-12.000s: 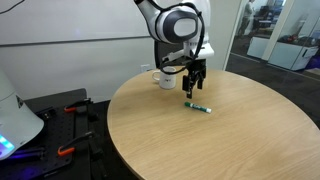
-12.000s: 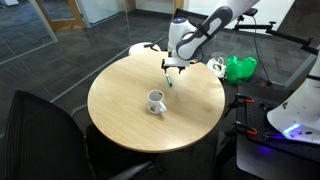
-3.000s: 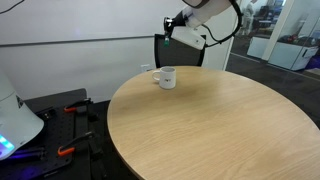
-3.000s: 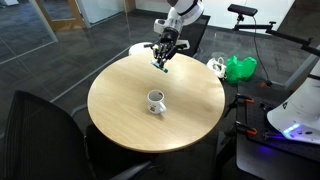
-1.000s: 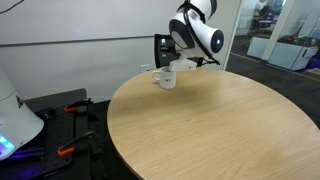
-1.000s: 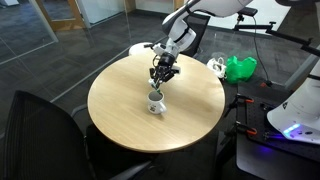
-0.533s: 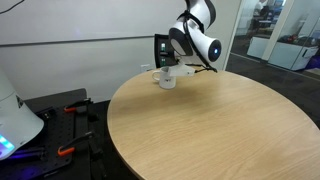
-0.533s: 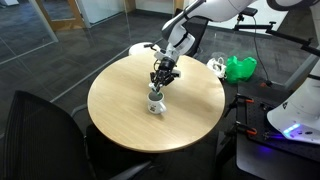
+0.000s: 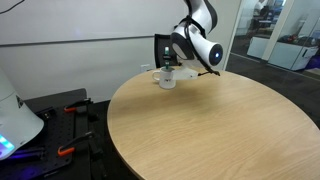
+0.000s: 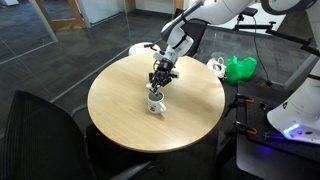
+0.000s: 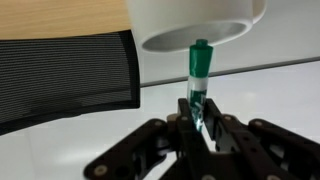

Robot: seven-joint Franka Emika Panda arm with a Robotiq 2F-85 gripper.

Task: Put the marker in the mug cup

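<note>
The opening of the mug cup is below my gripper. Next, my gripper needs to stay over that opening and open its fingers to let go of the green marker [image 11: 198, 78].
The white mug cup [image 9: 166, 79] [image 10: 155, 102] stands near the middle of the round wooden table [image 9: 215, 130] [image 10: 120, 110]. My gripper [image 9: 171, 67] [image 10: 160, 82] has its fingertips just over it and points nearly sideways. In the wrist view the gripper [image 11: 198, 118] is shut on the green marker [image 11: 198, 78]. The marker's tip sits at the rim of the mug cup [image 11: 195, 20], and the frames do not show how far it reaches inside. In the exterior views the green marker can be seen in the gripper, at the mug's opening.
A black mesh chair [image 9: 162, 48] [image 11: 60, 75] stands just behind the mug's side of the table. Another dark chair [image 10: 40, 125] is at the near side. A green bag [image 10: 238, 68] lies on the floor beyond the table.
Over the last second the gripper has come down a little closer to the mug with the marker still held. Earlier it lifted the marker off the table and carried it over.
</note>
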